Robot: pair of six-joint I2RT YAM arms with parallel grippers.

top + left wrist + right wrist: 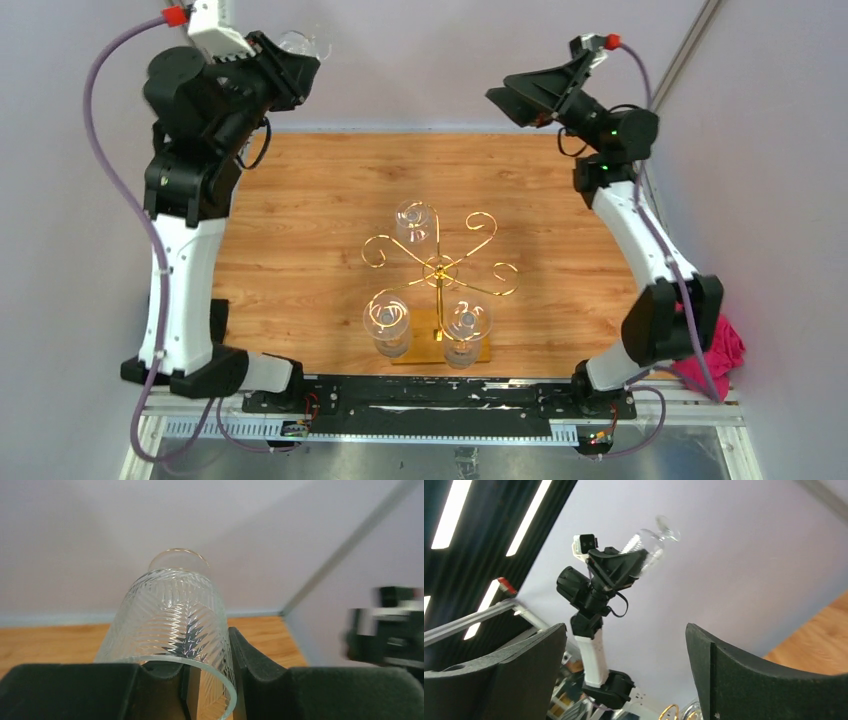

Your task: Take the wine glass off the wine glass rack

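Observation:
I will next tilt my left gripper downward and set the glass's foot down on the bare wood of the table [302, 237] beside the rack, because the foot points outward.
My left gripper [292, 62] is raised high at the back left and is shut on a patterned wine glass [172, 615]. Its jaws pinch the bowl's wall near the rim, and the foot points away from me. The glass also shows in the top view [303, 42] and the right wrist view [649, 542]. The gold wine glass rack [440, 270] stands on its wooden base [430, 340] at the table's middle front. Three wine glasses hang from it [414, 221] [386, 322] [467, 330]. My right gripper [505, 98] is open and empty, raised at the back right.
A pink cloth [715, 345] lies off the table's right edge beside the right arm. The wooden table [310, 220] ends at a lilac wall behind. A black rail with cables runs along the near edge.

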